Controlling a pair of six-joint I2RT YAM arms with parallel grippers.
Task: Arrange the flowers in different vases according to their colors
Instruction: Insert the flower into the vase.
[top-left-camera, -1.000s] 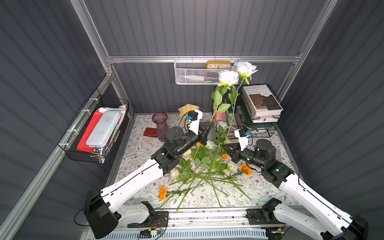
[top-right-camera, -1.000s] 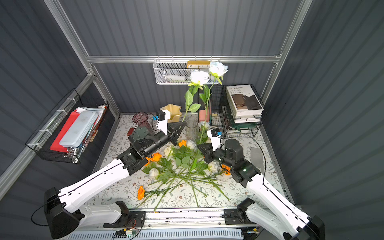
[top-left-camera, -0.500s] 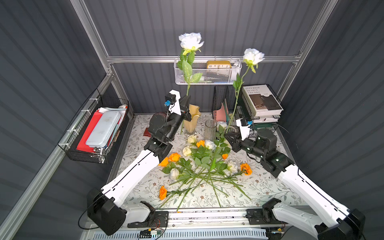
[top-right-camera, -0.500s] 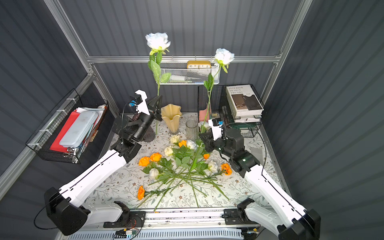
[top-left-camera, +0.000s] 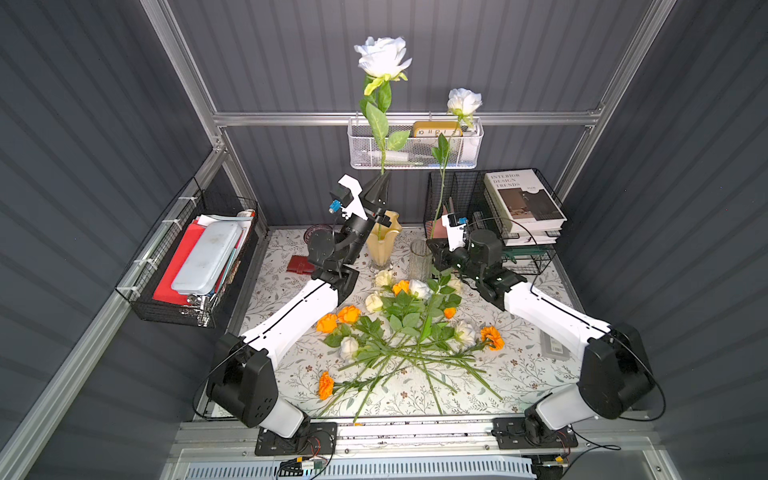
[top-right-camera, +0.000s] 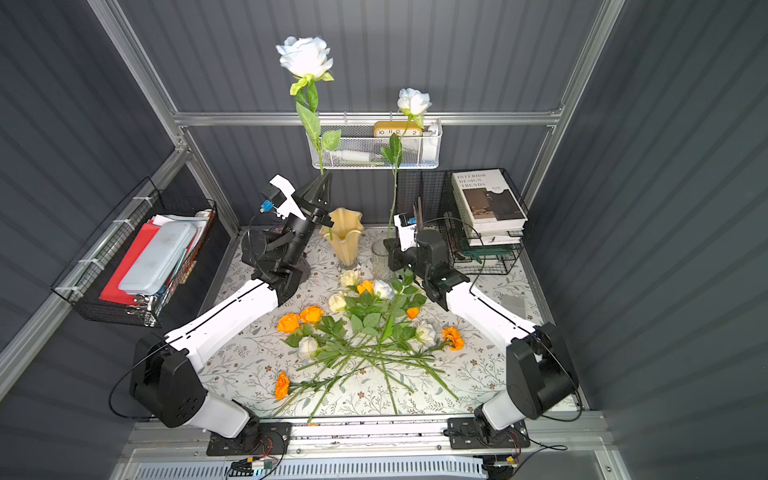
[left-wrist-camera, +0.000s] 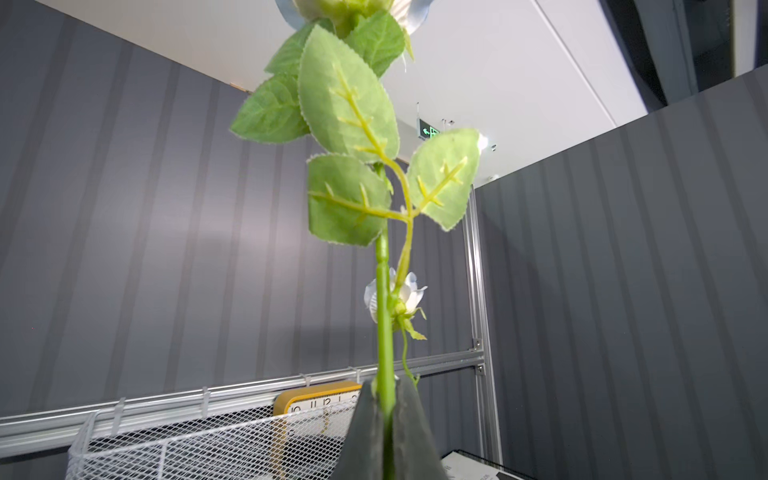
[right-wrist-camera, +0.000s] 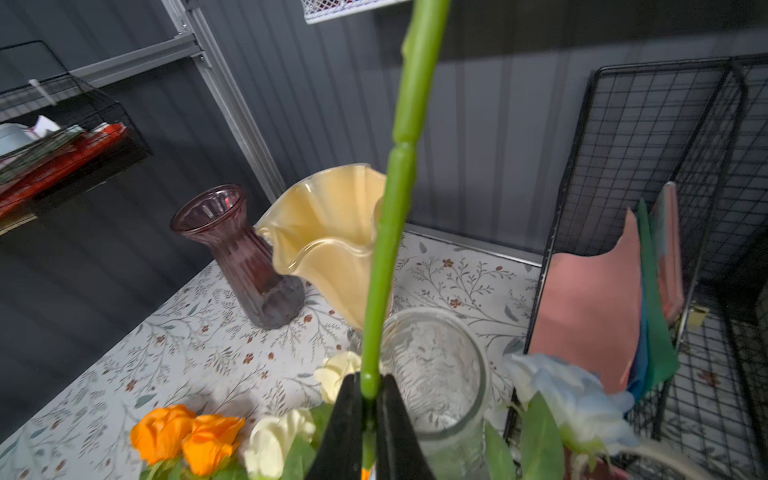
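The right gripper eases outward over the clear glass vase's opening (top-left-camera: 419, 246) (right-wrist-camera: 436, 372) next and releases the second white rose. The opening is just outward, the rose's stem still beside it.
My left gripper (top-left-camera: 380, 183) (left-wrist-camera: 384, 395) is shut on the green stem of a white rose (top-left-camera: 382, 56) (top-right-camera: 305, 56), held upright high above the cream-yellow vase (top-left-camera: 382, 245) (right-wrist-camera: 332, 249). Shut on the lower stem (right-wrist-camera: 399, 187) of a second white rose (top-left-camera: 463, 102) (left-wrist-camera: 409, 295), my right gripper (top-left-camera: 433, 247) (right-wrist-camera: 370, 382) is beside the clear glass vase (top-left-camera: 419, 259) (right-wrist-camera: 436, 374). The purple vase (right-wrist-camera: 245, 257) stands left of the cream one, mostly hidden behind my left arm in both top views. The other flowers (top-left-camera: 403, 324) lie piled mid-table.
A white mesh basket (top-left-camera: 415, 145) with a clock hangs on the back rail behind both roses. A black wire rack (top-left-camera: 457, 195) holding books stands at the back right. A wire basket (top-left-camera: 195, 262) hangs on the left wall. A red wallet (top-left-camera: 299, 266) lies by the purple vase.
My left arm swung up and left from the pile, lifting its white rose higher over the cream-yellow vase. The right gripper's rose has shifted left, toward the clear vase.
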